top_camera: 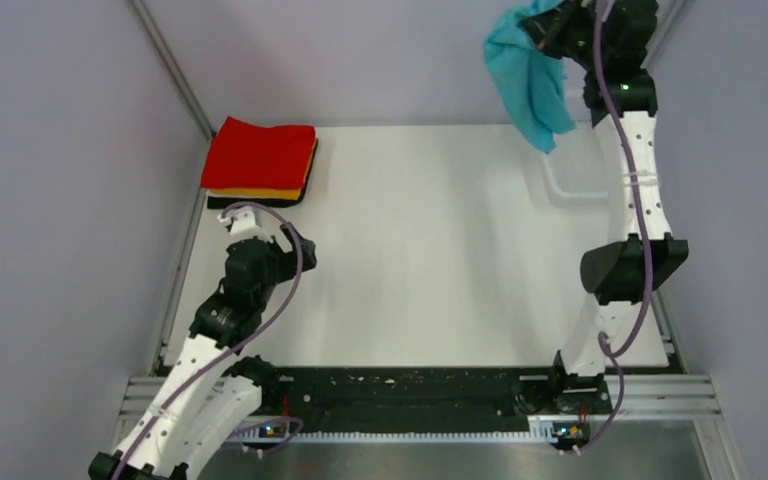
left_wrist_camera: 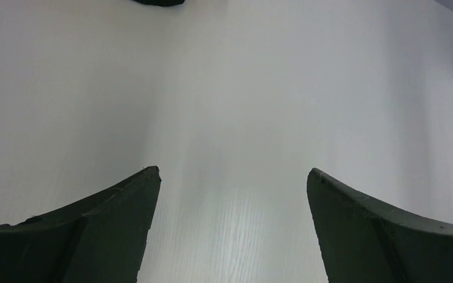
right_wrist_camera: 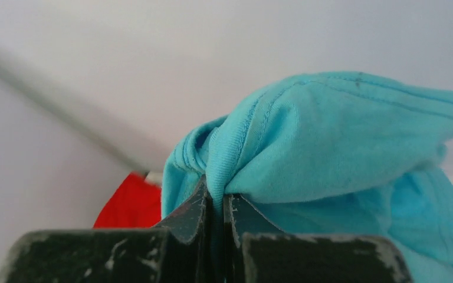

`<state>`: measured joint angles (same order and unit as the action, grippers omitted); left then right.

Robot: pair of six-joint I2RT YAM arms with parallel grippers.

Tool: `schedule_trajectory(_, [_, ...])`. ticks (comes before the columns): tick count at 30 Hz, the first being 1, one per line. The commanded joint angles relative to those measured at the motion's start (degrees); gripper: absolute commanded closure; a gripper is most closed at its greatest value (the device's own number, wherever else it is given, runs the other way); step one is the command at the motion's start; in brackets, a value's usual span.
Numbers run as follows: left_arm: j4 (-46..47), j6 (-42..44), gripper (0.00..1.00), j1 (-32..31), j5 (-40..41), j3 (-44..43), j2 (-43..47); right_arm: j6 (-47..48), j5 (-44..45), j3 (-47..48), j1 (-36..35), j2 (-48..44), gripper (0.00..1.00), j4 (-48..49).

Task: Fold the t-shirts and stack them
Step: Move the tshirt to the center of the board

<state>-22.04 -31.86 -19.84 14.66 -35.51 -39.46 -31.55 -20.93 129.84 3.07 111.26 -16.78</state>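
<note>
I should move my right gripper toward the stack, then back and down, and let go of the shirt in the middle of the tabletop (top_camera: pixel 498 230), because the middle of the table is empty.
A turquoise t-shirt (top_camera: pixel 528 75) hangs bunched in the air at the back right, held high above the table. My right gripper (top_camera: pixel 552 25) is shut on a fold of it; in the right wrist view the cloth (right_wrist_camera: pixel 330 135) is pinched between the closed fingers of the right gripper (right_wrist_camera: pixel 217 200). A stack of folded tees sits at the back left: red (top_camera: pixel 260 153) on top, orange (top_camera: pixel 260 192) under it, black (top_camera: pixel 255 203) at the bottom. The red one shows in the right wrist view (right_wrist_camera: pixel 130 203). My left gripper (top_camera: pixel 240 222) is open and empty just in front of the stack, over the bare table (left_wrist_camera: pixel 230 106).
A white mesh basket (top_camera: pixel 580 180) stands at the back right, partly behind the right arm. A metal rail (top_camera: pixel 175 275) runs along the table's left side. Grey walls close in on the left, back and right.
</note>
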Motion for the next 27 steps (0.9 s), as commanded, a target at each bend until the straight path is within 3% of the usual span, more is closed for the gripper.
schedule_trajectory(1, [-2.5,-2.9,0.01,-0.1,0.6,1.4,7.0,12.2,-8.2,3.0,-14.4,-5.3,1.00,-14.3])
schedule_trajectory(7, [-7.7,-7.1,0.01,0.0,2.4,1.5,14.1,17.8,-5.5,5.9,-32.7,-8.6,1.00,-13.4])
schedule_trajectory(13, [-12.2,-11.1,0.01,0.0,5.2,1.9,16.6,13.4,-9.7,0.2,-37.2,-10.8,1.00,-8.2])
schedule_trajectory(18, [-16.0,-12.7,0.01,-0.1,6.9,1.3,17.1,16.3,4.6,-27.0,-36.3,-21.2,1.00,-2.4])
schedule_trajectory(22, [-16.6,-13.8,0.01,0.0,7.3,1.7,16.4,10.7,9.1,-58.7,-28.1,-31.8,1.00,8.4])
schedule_trajectory(24, [-16.5,-14.3,0.01,-0.1,6.7,2.0,15.2,7.1,12.0,-70.8,-22.6,-35.4,0.85,10.9])
schedule_trajectory(26, [-16.5,-14.8,0.01,0.0,6.1,2.3,13.1,5.9,18.2,-78.5,-19.0,-37.6,0.42,10.0])
schedule_trajectory(27, [-16.6,-15.2,0.01,-0.1,5.7,2.4,11.8,6.4,23.2,-80.4,-18.3,-38.2,0.28,8.2])
